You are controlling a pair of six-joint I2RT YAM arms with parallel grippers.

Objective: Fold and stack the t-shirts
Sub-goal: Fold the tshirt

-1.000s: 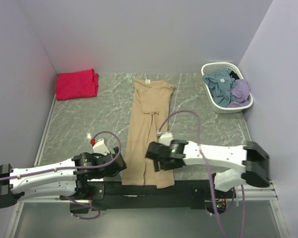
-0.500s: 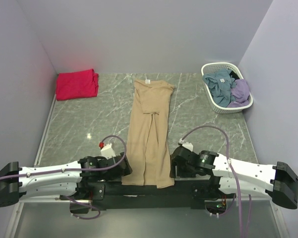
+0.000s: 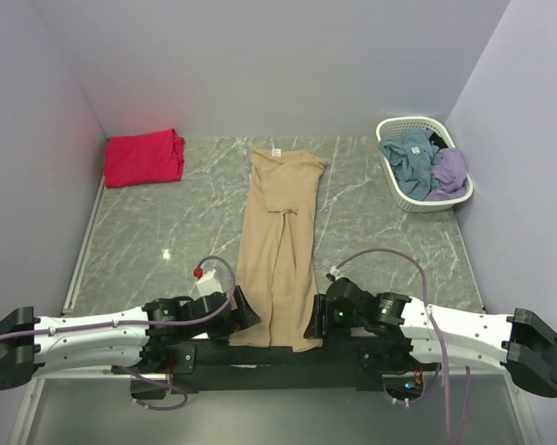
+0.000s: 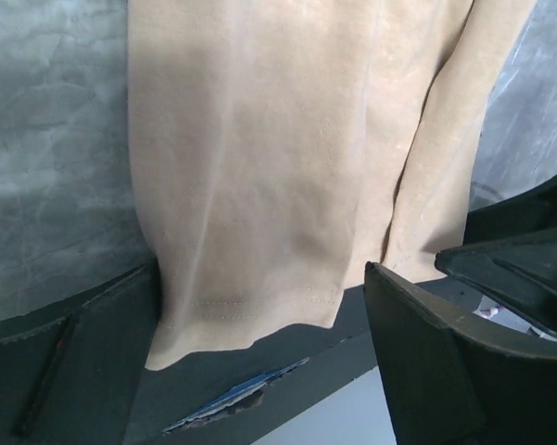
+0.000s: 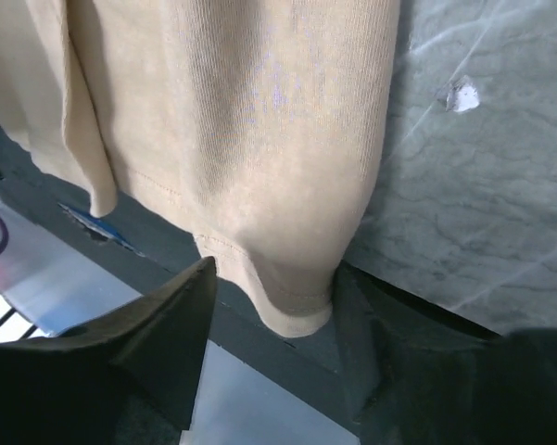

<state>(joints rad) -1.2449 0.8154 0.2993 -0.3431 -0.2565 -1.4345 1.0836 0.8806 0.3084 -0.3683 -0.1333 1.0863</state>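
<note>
The hem's outer corner (image 4: 170,339) is to the left of my left gripper in the wrist view. My left gripper should move away from the right gripper next and close on that corner.
The tan t-shirt (image 3: 278,232), folded into a long narrow strip, runs from the back of the table to the near edge. Its hem (image 4: 241,315) hangs over the black base rail. My left gripper (image 3: 241,311) is open at the hem's left corner, and in the left wrist view that gripper (image 4: 259,278) has a finger on each side of the cloth. My right gripper (image 3: 313,323) is at the hem's right corner (image 5: 297,306). In its wrist view the right gripper (image 5: 278,278) is open around that corner, the right finger close against the cloth. The red-pink t-shirt (image 3: 144,158) lies folded at the back left.
A white lattice basket (image 3: 417,199) holding blue and purple clothes stands at the back right by the wall. The black base rail (image 3: 259,354) runs along the near edge under the hem. Grey walls close in the left, back and right sides.
My right arm swung off the shirt to the right, then came back low to the hem's right corner, its jaws narrowing. My left gripper slid right to the hem's left corner.
</note>
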